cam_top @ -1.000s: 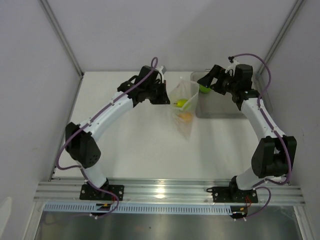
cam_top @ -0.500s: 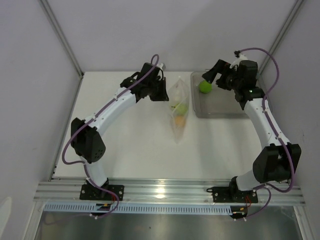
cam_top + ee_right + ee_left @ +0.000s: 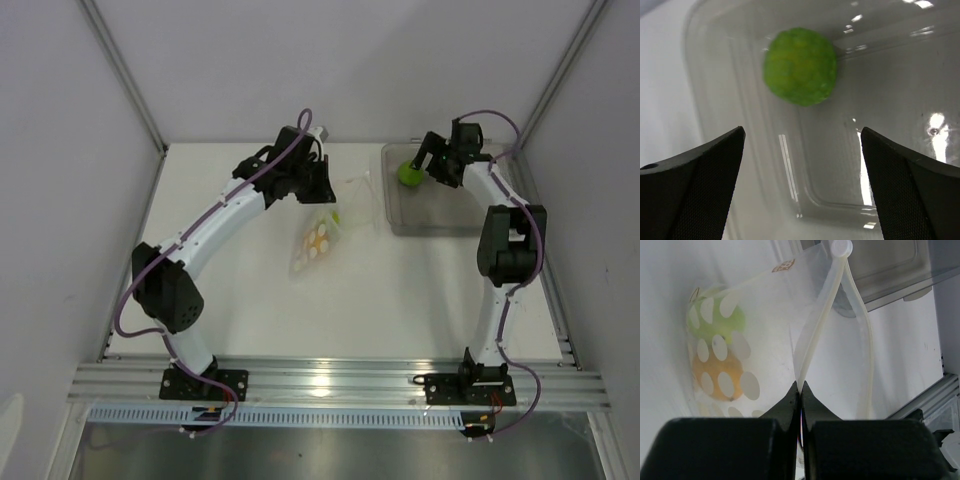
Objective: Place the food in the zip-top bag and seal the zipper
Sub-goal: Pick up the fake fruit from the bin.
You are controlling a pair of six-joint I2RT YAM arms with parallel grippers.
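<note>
The second lime-green piece (image 3: 410, 174) (image 3: 800, 66) is in the tray. My right gripper should go down toward the left in the top view, with its fingers on either side of the piece.
The zip-top bag (image 3: 317, 238) is clear with pale dots and slants down-left from my left gripper (image 3: 324, 194). That gripper (image 3: 801, 386) is shut on the bag's edge. Inside the bag, in the left wrist view, lie one lime-green piece (image 3: 722, 320) and the orange piece (image 3: 716, 374). The zipper (image 3: 840, 295) runs up from the jaws as two parted strips, so the mouth is open. The second lime-green piece (image 3: 409, 172) sits in the clear tray (image 3: 445, 222). My right gripper (image 3: 428, 166) is open above it; the piece (image 3: 800, 66) lies just beyond the fingertips (image 3: 735, 137).
The rigid clear tray (image 3: 900, 100) stands at the back right, close to the right wall. Its corner also shows in the left wrist view (image 3: 890, 270). The metal rail (image 3: 340, 385) with both arm bases runs along the near edge.
The bag has swung from hanging near the tray to slanting down-left under the left gripper. The right arm has folded back, with its gripper coming down towards the green piece in the tray.
</note>
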